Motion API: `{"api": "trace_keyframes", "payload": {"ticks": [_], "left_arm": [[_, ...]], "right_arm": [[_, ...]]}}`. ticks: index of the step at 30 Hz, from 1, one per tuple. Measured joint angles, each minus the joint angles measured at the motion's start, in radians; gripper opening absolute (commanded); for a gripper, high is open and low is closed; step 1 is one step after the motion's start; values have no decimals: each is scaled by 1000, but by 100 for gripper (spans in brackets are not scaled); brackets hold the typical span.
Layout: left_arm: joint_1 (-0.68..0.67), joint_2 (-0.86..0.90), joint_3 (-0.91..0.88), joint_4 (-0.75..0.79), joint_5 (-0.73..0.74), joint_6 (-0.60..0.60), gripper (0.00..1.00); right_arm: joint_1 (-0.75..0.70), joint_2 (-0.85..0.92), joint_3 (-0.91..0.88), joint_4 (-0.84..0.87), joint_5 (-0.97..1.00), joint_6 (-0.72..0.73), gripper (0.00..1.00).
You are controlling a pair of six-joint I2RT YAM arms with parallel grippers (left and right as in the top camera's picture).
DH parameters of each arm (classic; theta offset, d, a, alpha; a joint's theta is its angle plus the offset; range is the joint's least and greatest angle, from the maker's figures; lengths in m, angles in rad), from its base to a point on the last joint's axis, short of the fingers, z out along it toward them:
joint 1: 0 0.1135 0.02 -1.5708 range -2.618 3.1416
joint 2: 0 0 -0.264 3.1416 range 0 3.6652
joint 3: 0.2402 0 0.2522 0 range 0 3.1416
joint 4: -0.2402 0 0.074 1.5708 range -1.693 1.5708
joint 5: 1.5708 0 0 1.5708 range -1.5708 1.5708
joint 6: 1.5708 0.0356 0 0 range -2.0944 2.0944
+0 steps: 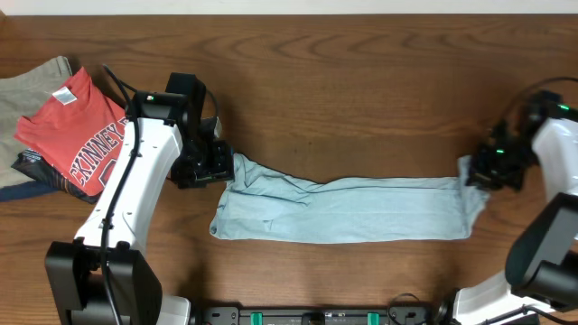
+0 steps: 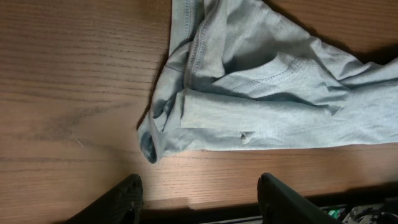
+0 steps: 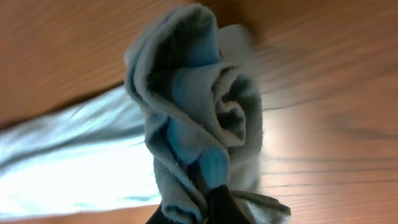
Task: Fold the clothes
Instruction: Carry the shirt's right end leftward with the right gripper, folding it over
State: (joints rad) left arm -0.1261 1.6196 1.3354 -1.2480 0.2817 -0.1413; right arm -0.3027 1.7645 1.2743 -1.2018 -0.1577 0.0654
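My right gripper carries the bunched end to the left in the overhead view onto the shirt's middle point(image 1: 352, 209) next, because the shirt still lies stretched out long.
A light blue shirt point(image 1: 352, 209) lies stretched in a long band across the middle of the wooden table. My left gripper point(image 1: 203, 165) is open and empty at the shirt's left end; in the left wrist view its fingers point(image 2: 199, 193) stand apart over bare wood, just short of the crumpled collar end point(image 2: 249, 87). My right gripper point(image 1: 495, 167) is shut on the shirt's right end, which is bunched in a roll in front of its fingers point(image 3: 208, 202) in the right wrist view point(image 3: 193, 112).
A pile of clothes sits at the far left: a red printed shirt point(image 1: 77, 126) on top of a beige garment point(image 1: 32, 86) and a dark one point(image 1: 36, 171). The table's front edge runs close below the blue shirt.
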Motion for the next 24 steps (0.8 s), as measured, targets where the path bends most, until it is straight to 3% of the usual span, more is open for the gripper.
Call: {"api": "trace_keyframes", "payload": {"ticks": [13,24], "left_arm": [[0,0,0,0,0,0,61],[0,0,0,0,0,0,61]], "right_arm": [[415,0,-33,-12,-7,172,1],[614,0,-41,13,-7,279,4]]}}
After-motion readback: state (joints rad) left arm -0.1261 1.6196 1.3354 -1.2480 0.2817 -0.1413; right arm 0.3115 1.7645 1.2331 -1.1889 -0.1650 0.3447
